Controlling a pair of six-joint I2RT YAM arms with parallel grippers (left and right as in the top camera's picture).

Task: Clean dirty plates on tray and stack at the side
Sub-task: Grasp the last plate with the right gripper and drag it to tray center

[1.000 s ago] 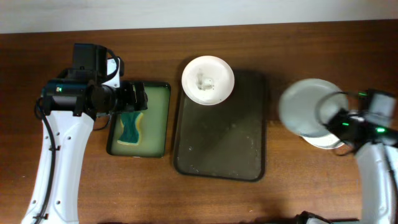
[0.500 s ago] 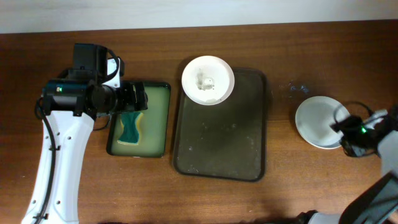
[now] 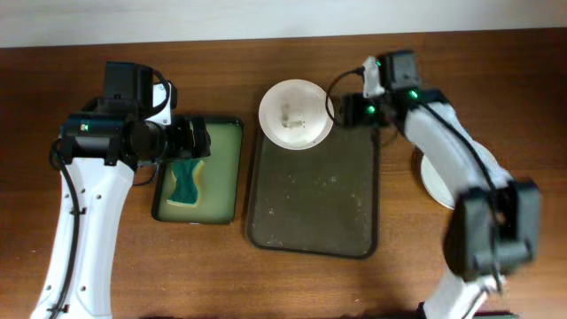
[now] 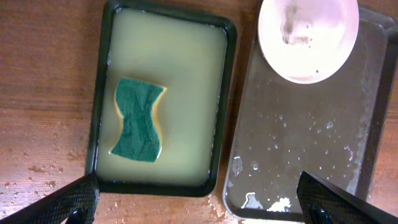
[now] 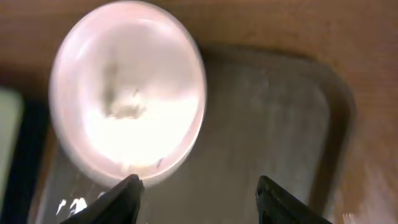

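The left gripper moves open, down and left in its wrist view onto the teal sponge's middle (image 3: 184,182) (image 4: 138,120) next, since the plate carries a brownish smear.
One white plate (image 3: 297,113) with a brownish smear lies over the far-left corner of the dark brown tray (image 3: 314,199). My right gripper (image 3: 341,112) hovers just right of it, open and holding nothing. In the right wrist view the plate (image 5: 127,93) lies ahead and left of my right gripper (image 5: 199,194), over the tray (image 5: 273,118). More white plates (image 3: 434,184) lie on the table to the right, partly hidden by my right arm. My left gripper (image 3: 197,140) stays wide open above the small tray; its wrist view shows the plate (image 4: 309,37) and the brown tray (image 4: 311,143).
A small dark-green-rimmed tray (image 3: 226,168) of yellowish liquid holds a teal sponge (image 3: 186,182) left of the brown tray. The sponge (image 4: 138,119) lies at the left side of that tray (image 4: 221,93). Water drops and suds dot the brown tray's floor.
My right gripper opened and left a plate on the pile at the right. The arm then swung left to the tray's far end beside the smeared plate. The left arm stayed still.
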